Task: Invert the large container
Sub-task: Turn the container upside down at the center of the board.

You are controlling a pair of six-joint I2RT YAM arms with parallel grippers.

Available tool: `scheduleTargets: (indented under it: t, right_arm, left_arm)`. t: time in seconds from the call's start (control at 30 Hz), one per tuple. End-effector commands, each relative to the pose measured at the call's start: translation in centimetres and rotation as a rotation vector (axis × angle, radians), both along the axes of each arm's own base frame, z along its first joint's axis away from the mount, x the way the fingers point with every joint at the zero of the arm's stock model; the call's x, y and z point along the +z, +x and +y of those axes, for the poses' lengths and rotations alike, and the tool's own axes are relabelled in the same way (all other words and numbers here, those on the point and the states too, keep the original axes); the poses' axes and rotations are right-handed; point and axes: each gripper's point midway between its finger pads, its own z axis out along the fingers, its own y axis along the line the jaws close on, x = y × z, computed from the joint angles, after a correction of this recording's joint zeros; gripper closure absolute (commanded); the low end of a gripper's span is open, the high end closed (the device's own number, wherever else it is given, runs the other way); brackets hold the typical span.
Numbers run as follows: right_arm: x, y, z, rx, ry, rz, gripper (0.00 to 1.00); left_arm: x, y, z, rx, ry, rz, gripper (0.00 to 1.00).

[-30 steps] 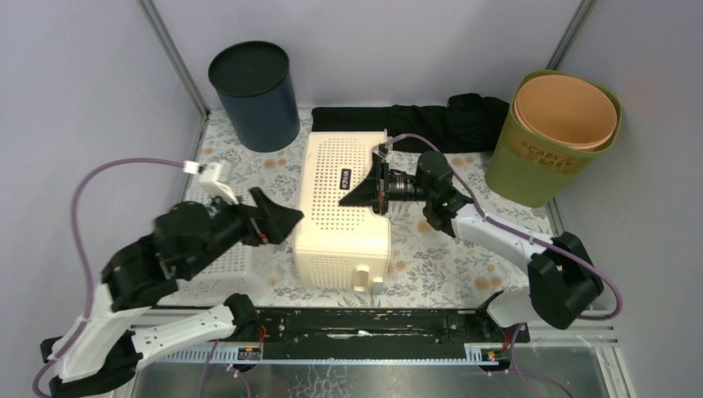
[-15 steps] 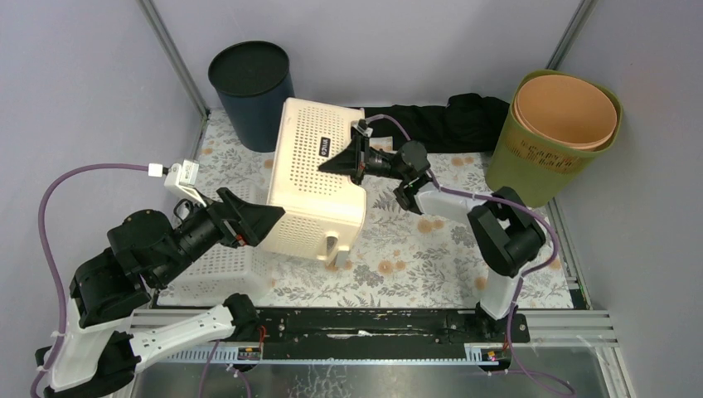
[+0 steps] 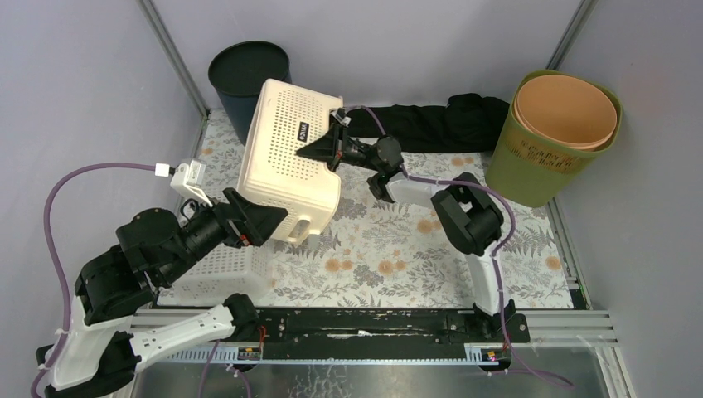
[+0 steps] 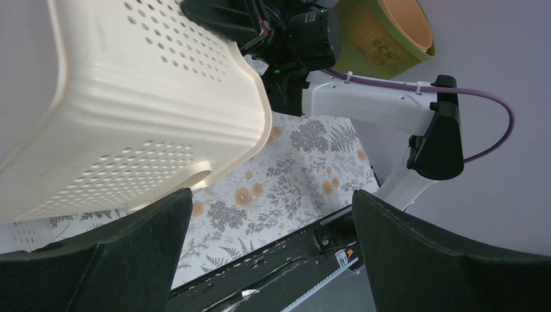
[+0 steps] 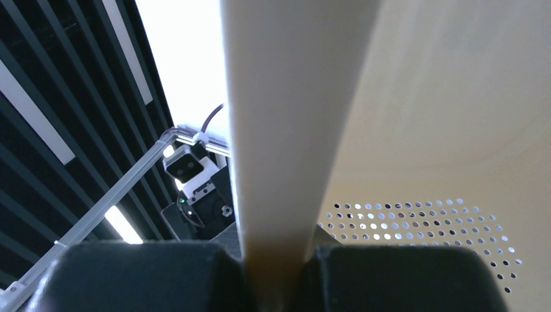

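Note:
I need to pull the rim in my right gripper back and to the right in the top view next, to the open floral mat, clear of the bin, and let it go.
The large cream perforated container [image 3: 286,162] is raised off the floral mat and tilted, its base facing up and left. My right gripper [image 3: 332,145] is shut on its rim at the right side; in the right wrist view the rim wall [image 5: 292,130] runs up between the jaws of that gripper [image 5: 279,260]. My left gripper [image 3: 269,220] is open, its jaws wide apart just below the container's near left corner. In the left wrist view the container [image 4: 130,97] fills the upper left, above the empty left gripper [image 4: 268,195].
A dark blue bin [image 3: 253,75] stands right behind the container. A green basket with a tan liner [image 3: 564,133] is at the back right. Black cloth [image 3: 431,124] lies along the back. A small white basket [image 3: 220,269] sits under my left arm.
The right gripper has carried the container up, left and back towards the blue bin, tilting it further. The left gripper has stayed open near its lower corner.

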Motion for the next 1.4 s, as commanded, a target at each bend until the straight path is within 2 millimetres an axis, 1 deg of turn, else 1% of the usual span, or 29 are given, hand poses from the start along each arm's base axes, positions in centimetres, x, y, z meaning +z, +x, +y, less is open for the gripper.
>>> scheduleTargets:
  t: [0.0, 0.13, 0.2, 0.3, 0.43, 0.67, 0.8, 0.9, 0.93, 1.0, 1.03, 1.1, 1.13, 1.37]
  right_arm:
    - [5.8, -2.1, -0.8, -0.026, 0.244, -0.197, 1.0]
    - [3.8, -1.8, -1.1, -0.03, 0.249, -0.18, 1.0]
    - [2.1, -1.8, -1.2, -0.039, 0.216, -0.165, 1.0]
    - [0.0, -2.4, -1.3, -0.049, 0.164, -0.177, 1.0]
    - [-2.2, -3.0, -2.0, -0.056, 0.107, -0.169, 1.0]
    - [-5.4, -3.6, -3.4, -0.057, 0.022, -0.146, 1.0]
    - [-6.8, -4.0, -3.9, -0.049, -0.013, -0.134, 1.0]
    - [-7.5, -4.1, -4.3, -0.049, -0.031, -0.122, 1.0]
    - [-7.7, -4.1, -4.4, -0.05, -0.036, -0.114, 0.96]
    - [-8.2, -4.0, -4.5, -0.052, -0.046, -0.101, 0.78]
    - [-8.4, -4.0, -4.6, -0.053, -0.049, -0.097, 0.71]
    - [-8.7, -4.0, -4.8, -0.055, -0.057, -0.089, 0.61]
    - [-8.9, -4.0, -4.9, -0.055, -0.061, -0.084, 0.58]
    - [-10.0, -4.0, -5.6, -0.065, -0.089, -0.066, 0.48]
  left_arm:
    - [-0.5, 0.6, -0.2, 0.017, 0.024, 0.002, 0.0]
    - [-0.6, 0.6, -0.2, 0.019, 0.026, 0.004, 0.0]
    - [-0.8, 0.7, -0.2, 0.022, 0.025, 0.007, 0.0]
    - [-0.9, 0.7, -0.5, 0.015, 0.028, 0.011, 0.0]
    - [-1.1, 0.8, -0.6, 0.015, 0.033, 0.015, 0.0]
    - [-1.1, 0.8, -0.7, 0.012, 0.032, 0.016, 0.0]
    - [-1.2, 0.8, -0.9, 0.008, 0.033, 0.018, 0.0]
    - [-1.3, 0.9, -0.9, 0.009, 0.037, 0.019, 0.0]
    - [-1.3, 0.9, -0.9, 0.009, 0.037, 0.019, 0.0]
    - [-1.3, 0.9, -1.0, 0.009, 0.039, 0.019, 0.0]
    - [-1.3, 1.0, -1.0, 0.008, 0.042, 0.018, 0.0]
    - [-1.3, 1.0, -1.1, 0.008, 0.043, 0.019, 0.0]
    - [-1.3, 1.0, -1.1, 0.008, 0.043, 0.018, 0.0]
    - [-1.5, 1.2, -1.4, 0.006, 0.052, 0.025, 0.0]
